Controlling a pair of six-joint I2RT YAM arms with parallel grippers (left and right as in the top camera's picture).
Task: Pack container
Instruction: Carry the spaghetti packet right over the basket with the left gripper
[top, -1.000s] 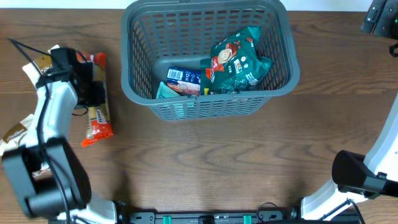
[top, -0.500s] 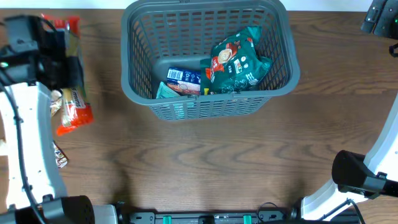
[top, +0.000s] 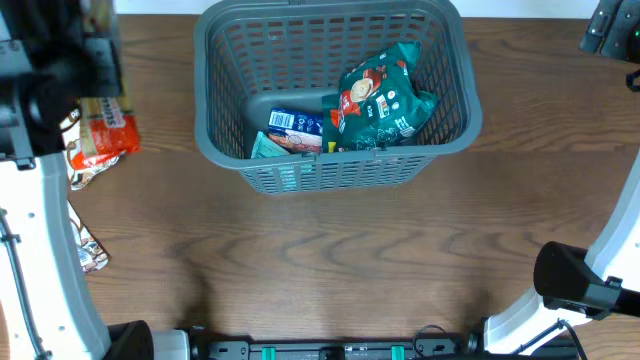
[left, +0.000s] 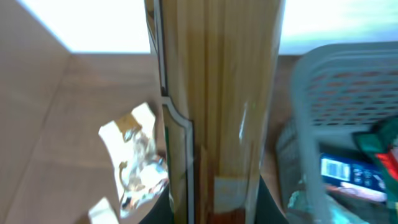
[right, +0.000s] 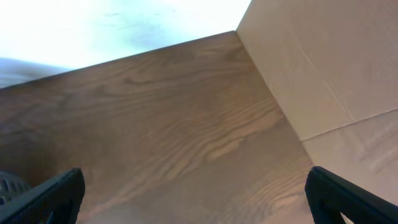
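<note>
The blue packet (top: 296, 123) (left: 352, 174) sits below my left gripper, to its right in the overhead view. I will swing that way, turn, lower and release the spaghetti atop the packet.
The container (top: 214, 129), a dark grey slotted basket, stands at the back middle of the table. Inside it lie a green packet (top: 386, 96), a blue packet (top: 296, 123) and a teal one (top: 264, 148). My left gripper (top: 98, 62) is raised at the far left, shut on a long clear spaghetti packet (top: 101, 136) with red ends. That spaghetti packet (left: 217, 106) fills the middle of the left wrist view, clamped at my left gripper (left: 214, 208), with the container (left: 329, 106) to its right. My right gripper (right: 199, 199) hangs open over bare wood, far right (top: 610, 25).
More small packets lie on the table by the left arm: one shiny crumpled one (left: 140, 165) and one near the left edge (top: 88, 250). A cardboard wall (right: 323, 68) rises beside the right gripper. The right arm's base (top: 575, 280) sits at the front right.
The left gripper has lifted the spaghetti packet off the table and carried it up and to the left. The right arm and the basket's contents have not moved.
</note>
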